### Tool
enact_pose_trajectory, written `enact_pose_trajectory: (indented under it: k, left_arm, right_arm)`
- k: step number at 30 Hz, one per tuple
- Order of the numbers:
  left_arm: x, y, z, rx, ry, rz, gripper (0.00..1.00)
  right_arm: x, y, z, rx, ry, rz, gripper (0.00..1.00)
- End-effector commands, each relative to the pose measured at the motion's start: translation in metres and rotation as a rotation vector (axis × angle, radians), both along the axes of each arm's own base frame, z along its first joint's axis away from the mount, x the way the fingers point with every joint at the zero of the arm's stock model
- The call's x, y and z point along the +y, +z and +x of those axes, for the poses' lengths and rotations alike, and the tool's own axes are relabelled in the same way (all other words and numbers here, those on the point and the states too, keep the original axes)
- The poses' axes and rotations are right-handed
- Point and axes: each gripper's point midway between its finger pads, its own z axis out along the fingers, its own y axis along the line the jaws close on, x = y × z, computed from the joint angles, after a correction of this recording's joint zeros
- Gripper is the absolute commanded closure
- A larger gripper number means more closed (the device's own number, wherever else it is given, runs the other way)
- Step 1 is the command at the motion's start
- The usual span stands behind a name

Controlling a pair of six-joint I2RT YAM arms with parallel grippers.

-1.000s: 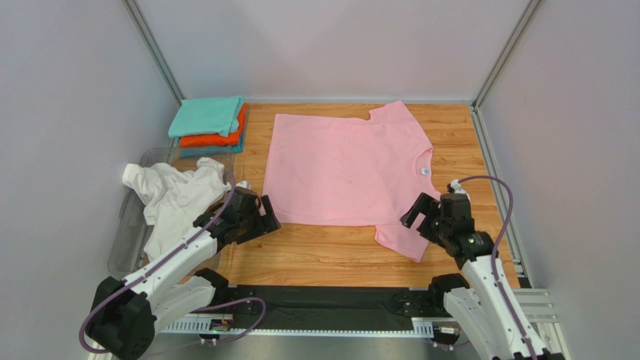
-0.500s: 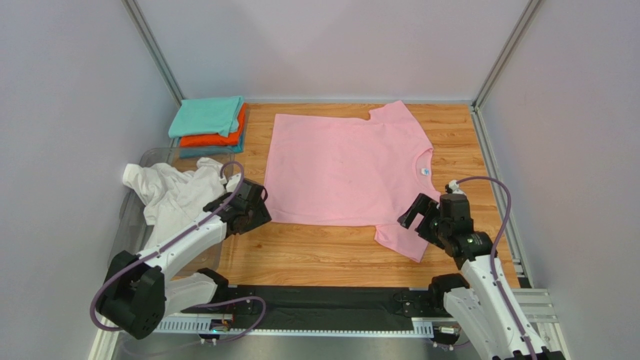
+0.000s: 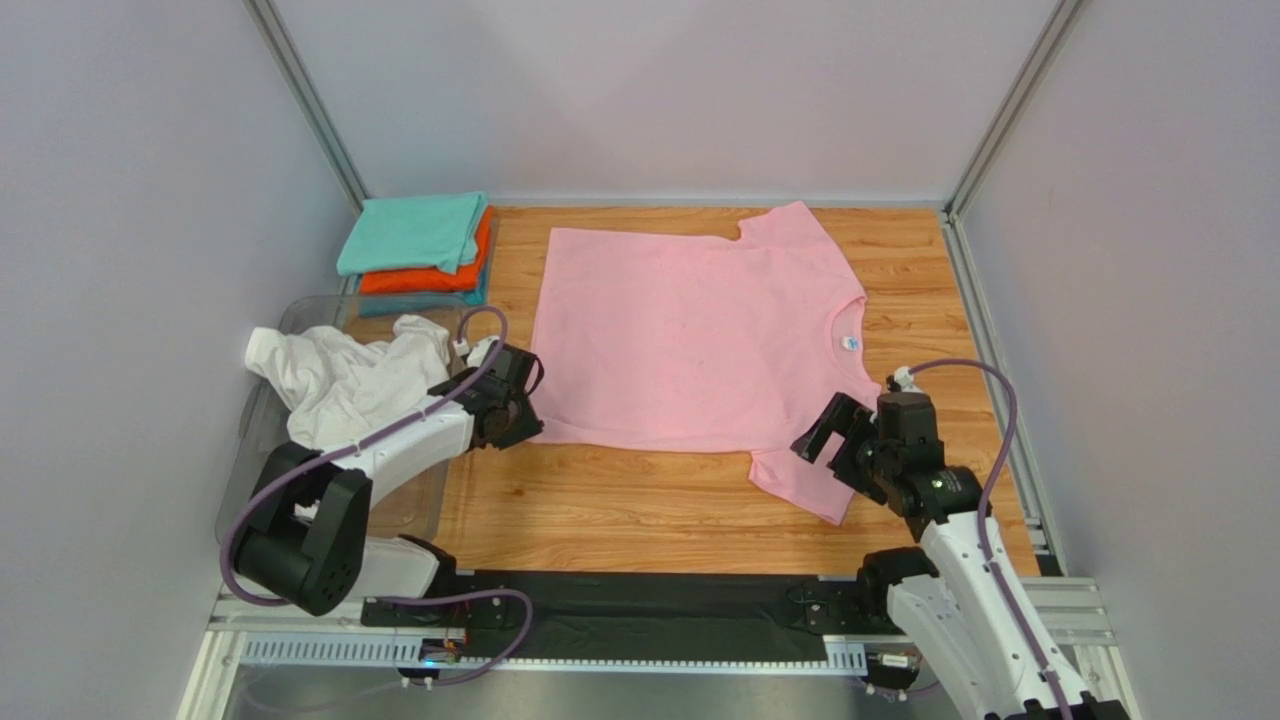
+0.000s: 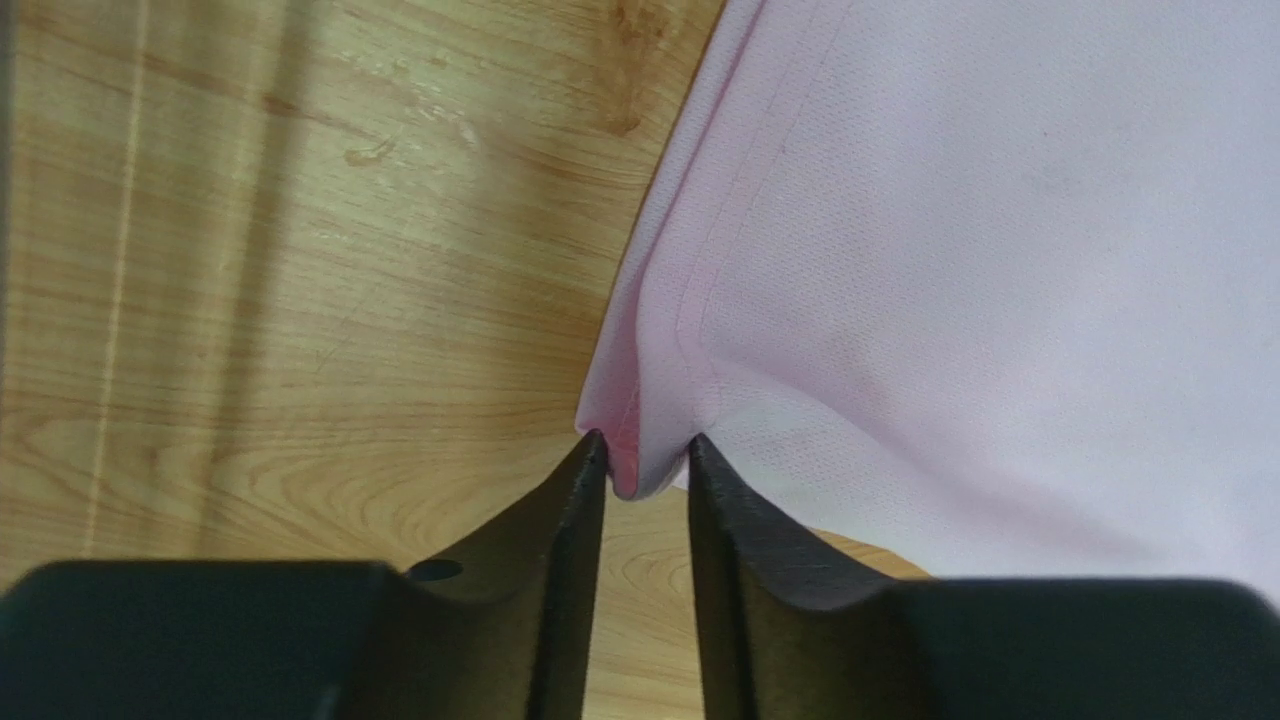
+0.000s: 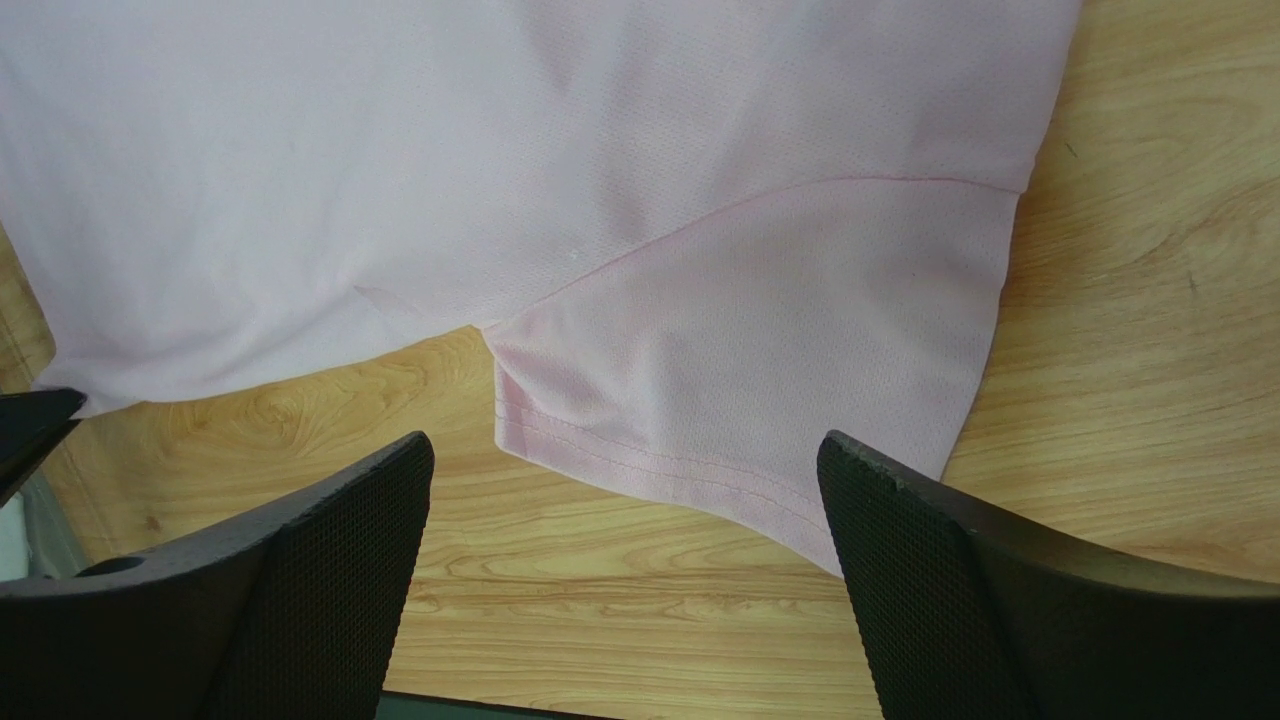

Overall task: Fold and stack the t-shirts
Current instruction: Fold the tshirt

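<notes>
The near sleeve's neck-side cuff corner points at the base bar, and I will move my right gripper down and back onto that corner next.
The light pink t-shirt (image 3: 684, 338) lies spread flat on the wooden table, neck toward the right. My left gripper (image 3: 523, 416) is at its near-left hem corner. In the left wrist view its jaws (image 4: 646, 453) stand narrow, with a fold of the pink t-shirt (image 4: 977, 270) pinched between the fingertips. My right gripper (image 3: 827, 431) hovers wide open over the near sleeve (image 5: 751, 360), and the right gripper (image 5: 624, 446) holds nothing. A crumpled white t-shirt (image 3: 353, 393) lies to the left. Teal (image 3: 413, 230), orange (image 3: 436, 278) and blue (image 3: 394, 305) tees sit folded in a stack at the back left.
The white tee rests in a clear plastic bin (image 3: 248, 465) at the table's left edge. Grey walls and metal rails (image 3: 984, 345) close the table on three sides. Bare wood (image 3: 631, 503) shows between the shirt and the arms' black base rail.
My left gripper has moved away from the near edge to the pink shirt's hem corner and narrowed its jaws onto the fabric. The right gripper has barely shifted and stays open.
</notes>
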Motion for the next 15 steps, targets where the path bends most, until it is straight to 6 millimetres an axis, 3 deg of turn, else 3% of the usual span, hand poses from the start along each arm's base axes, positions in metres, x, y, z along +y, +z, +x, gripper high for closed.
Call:
enact_pose_trajectory:
  k: [1,2,7,10,15]
  left_arm:
    - [-0.013,0.013,0.017,-0.058,-0.035,-0.047,0.68]
    - [-0.013,0.013,0.017,-0.061,-0.035,-0.05,0.75]
    - [-0.009,0.013,0.008,-0.073,-0.035,-0.058,0.85]
    - [-0.007,0.012,0.001,-0.076,-0.041,-0.064,0.98]
    - [-0.002,0.012,-0.009,-0.089,-0.037,-0.068,1.0]
  right_arm:
    - [0.005,0.002,0.0,-0.005,-0.003,0.037,0.0]
    - [0.005,0.002,0.0,-0.001,-0.007,0.039,0.0]
    - [0.002,-0.004,-0.007,0.048,-0.048,0.043,0.0]
    - [0.0,-0.011,-0.016,0.107,-0.091,0.05,0.0]
    - [-0.006,-0.016,-0.028,0.174,-0.107,-0.025,0.01]
